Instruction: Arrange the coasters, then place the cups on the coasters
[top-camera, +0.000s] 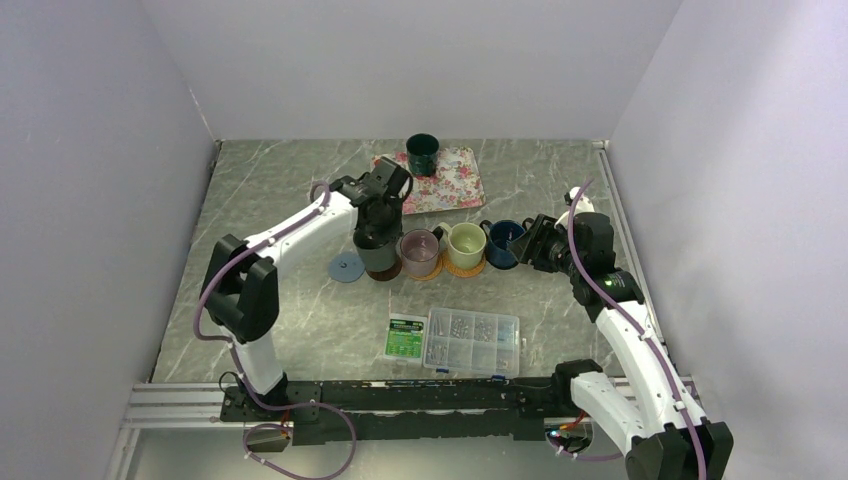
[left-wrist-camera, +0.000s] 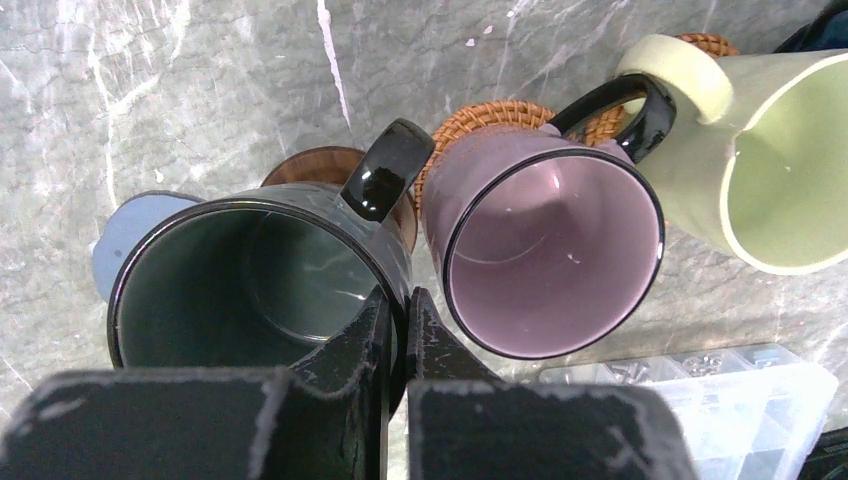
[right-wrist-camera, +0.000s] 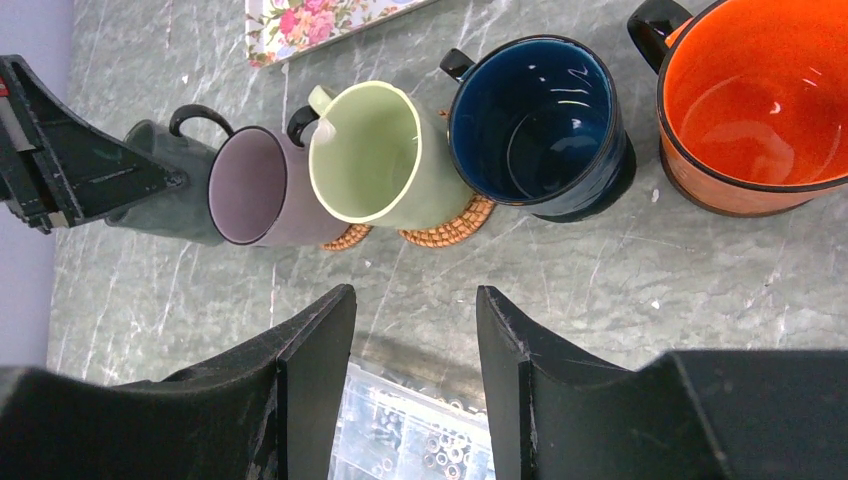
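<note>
I should next lower the grey-green cup in my left gripper toward the coaster's side beside the mauve cup (left-wrist-camera: 550, 250) and let it go, because the dark brown coaster (left-wrist-camera: 318, 164) below shows more there.
My left gripper (left-wrist-camera: 400, 300) is shut on the rim of the dark grey-green cup (left-wrist-camera: 250, 280), which is over a dark brown coaster (left-wrist-camera: 310, 165); contact with it is unclear. A light blue coaster (left-wrist-camera: 125, 235) lies bare just to its left. The mauve cup (left-wrist-camera: 550, 250) and pale green cup (right-wrist-camera: 370, 150) stand on woven coasters (right-wrist-camera: 450, 228). Then come the navy cup (right-wrist-camera: 540, 120) and the orange cup (right-wrist-camera: 750, 100). My right gripper (right-wrist-camera: 415, 300) hangs open and empty near the navy cup (top-camera: 503, 243). A dark teal cup (top-camera: 422, 154) stands on the floral tray (top-camera: 450, 185).
A clear screw box (top-camera: 472, 340) with a green card (top-camera: 404, 338) beside it lies in front of the cup row, under my right gripper in its wrist view. Walls close the table on the left, back and right.
</note>
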